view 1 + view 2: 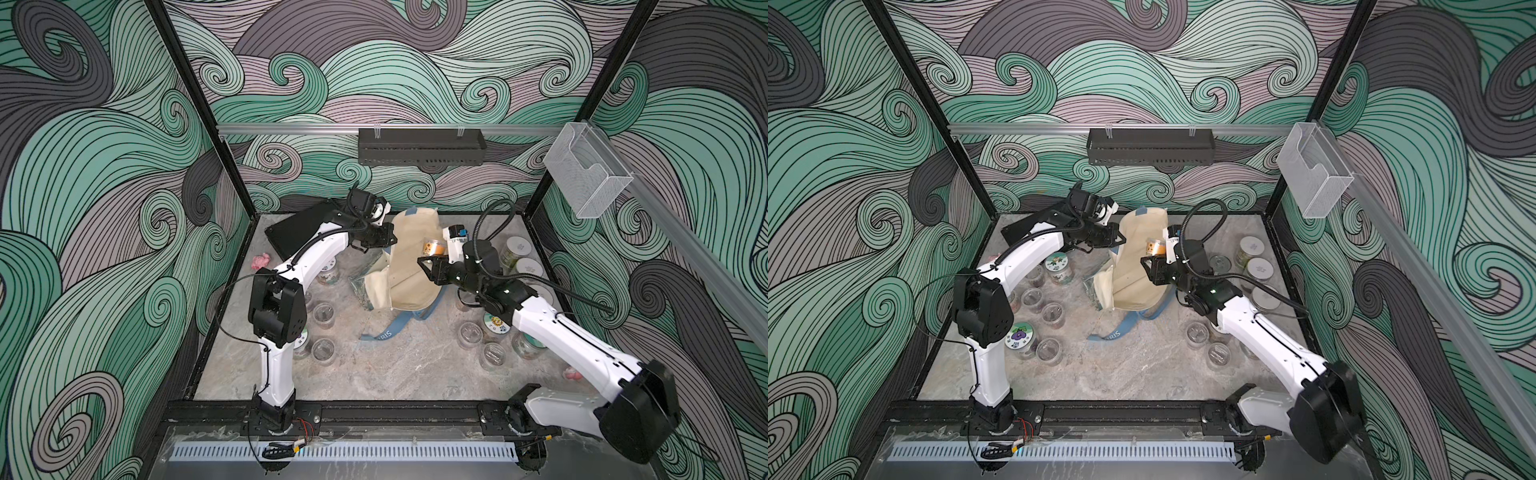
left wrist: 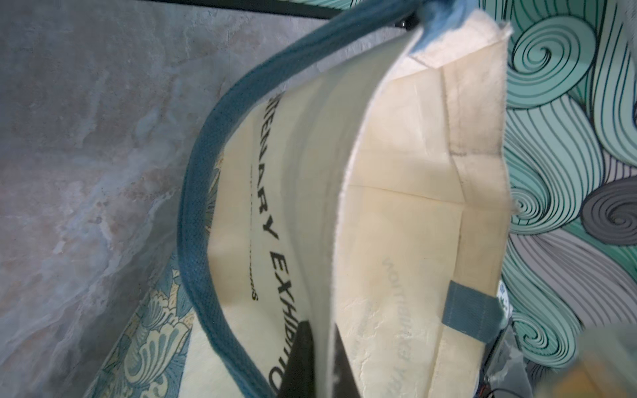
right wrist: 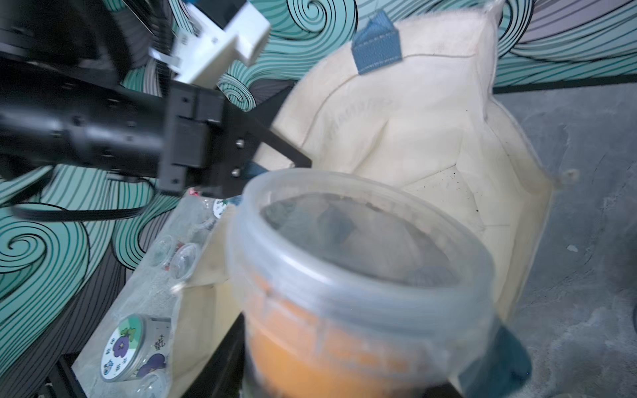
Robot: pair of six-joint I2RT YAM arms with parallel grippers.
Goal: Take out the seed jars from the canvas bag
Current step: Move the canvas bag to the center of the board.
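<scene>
My left gripper carries the bag's rim outward next and releases it by the table's far edge, as that edge lies outward of the gripper.
The cream canvas bag (image 1: 409, 270) (image 1: 1136, 270) stands lifted at the middle of the table, its mouth held up. My left gripper (image 1: 384, 239) (image 2: 322, 365) is shut on the bag's rim, with cloth pinched between the black fingers (image 2: 296, 361). My right gripper (image 1: 436, 253) (image 3: 344, 379) is shut on a clear seed jar with an orange label (image 1: 434, 248) (image 3: 362, 293). It holds the jar in the air beside the bag's mouth. Several more seed jars (image 1: 324, 313) (image 1: 1250, 247) stand on the table to either side of the bag.
A flat black case (image 1: 299, 232) lies at the back left, a pink lump (image 1: 261, 261) near it. The bag's blue-grey strap (image 1: 382, 334) trails toward the front. Jars cluster at the left (image 1: 1019, 338) and right (image 1: 492, 355). The cage walls close in the table.
</scene>
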